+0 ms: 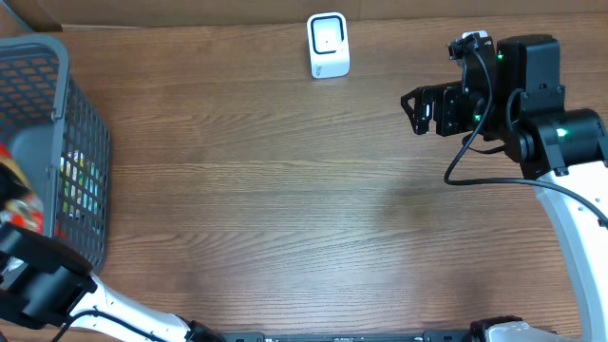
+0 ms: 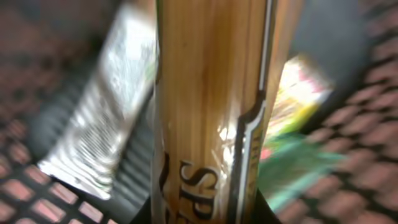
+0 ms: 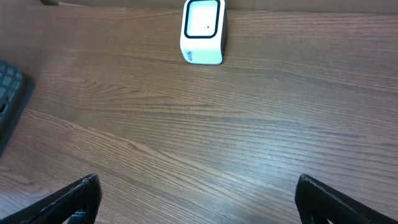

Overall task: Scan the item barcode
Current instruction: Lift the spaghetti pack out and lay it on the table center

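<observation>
Next, the left gripper takes the spaghetti [image 2: 211, 93] up over the basket's rim, across and down to the tabletop, then releases it, since the wood before the scanner is bare.
In the left wrist view a long clear packet of spaghetti [image 2: 211, 93] with dark lettering fills the middle, and my left gripper [image 2: 205, 214] is shut on its lower end inside the grey mesh basket [image 1: 85, 142]. Overhead, the left arm [image 1: 38, 280] reaches into that basket at the table's left edge. The white barcode scanner [image 1: 328, 45] stands upright at the far middle of the table and also shows in the right wrist view as the scanner [image 3: 202, 31]. My right gripper [image 1: 418, 109] hovers open and empty at the right, its fingers [image 3: 74, 199] wide apart above bare wood.
Inside the basket lie a silver foil packet [image 2: 99, 124] to the left of the spaghetti and a green and yellow packet [image 2: 298, 124] to the right. A corner of the basket [image 3: 9, 93] shows in the right wrist view. The wooden tabletop [image 1: 285, 209] spans the middle.
</observation>
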### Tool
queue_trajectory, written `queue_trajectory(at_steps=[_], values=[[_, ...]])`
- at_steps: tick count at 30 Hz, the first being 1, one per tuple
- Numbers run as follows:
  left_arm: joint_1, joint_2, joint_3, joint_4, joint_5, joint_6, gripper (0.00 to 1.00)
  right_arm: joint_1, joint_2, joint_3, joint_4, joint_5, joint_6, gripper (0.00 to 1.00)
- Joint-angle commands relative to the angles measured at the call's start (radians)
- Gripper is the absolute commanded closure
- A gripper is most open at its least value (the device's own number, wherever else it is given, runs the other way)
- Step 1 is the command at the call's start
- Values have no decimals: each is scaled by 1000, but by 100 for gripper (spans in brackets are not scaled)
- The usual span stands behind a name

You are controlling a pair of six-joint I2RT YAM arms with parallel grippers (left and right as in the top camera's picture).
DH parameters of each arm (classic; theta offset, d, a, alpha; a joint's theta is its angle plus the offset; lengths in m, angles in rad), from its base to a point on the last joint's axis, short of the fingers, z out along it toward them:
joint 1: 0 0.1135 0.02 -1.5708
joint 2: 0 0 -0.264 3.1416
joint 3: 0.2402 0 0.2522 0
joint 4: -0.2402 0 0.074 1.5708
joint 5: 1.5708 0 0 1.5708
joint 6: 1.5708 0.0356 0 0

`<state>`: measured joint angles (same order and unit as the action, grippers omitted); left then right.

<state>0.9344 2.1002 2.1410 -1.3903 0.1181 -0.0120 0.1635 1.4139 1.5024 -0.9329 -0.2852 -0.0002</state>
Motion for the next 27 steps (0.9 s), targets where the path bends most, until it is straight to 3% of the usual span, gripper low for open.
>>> queue_trajectory(at_steps=[1, 9, 14, 18, 22, 27], values=[[-37, -42, 283, -63, 130, 9, 96, -2, -2, 29, 11, -8, -4, 0], [-171, -71, 701, -225, 253, 16, 96, -2, -2, 29, 11, -8, -4, 0], [-348, -102, 812, -299, 268, 13, 96, -2, -2, 29, 11, -8, -4, 0], [-553, -104, 761, -299, 240, 3, 96, -2, -2, 29, 14, -9, -4, 0], [-776, -104, 580, -299, 74, -69, 96, -2, -2, 29, 11, -9, -4, 0], [-1020, -103, 206, -282, -247, -378, 96, -2, -1, 28, 12, -9, -4, 0]])
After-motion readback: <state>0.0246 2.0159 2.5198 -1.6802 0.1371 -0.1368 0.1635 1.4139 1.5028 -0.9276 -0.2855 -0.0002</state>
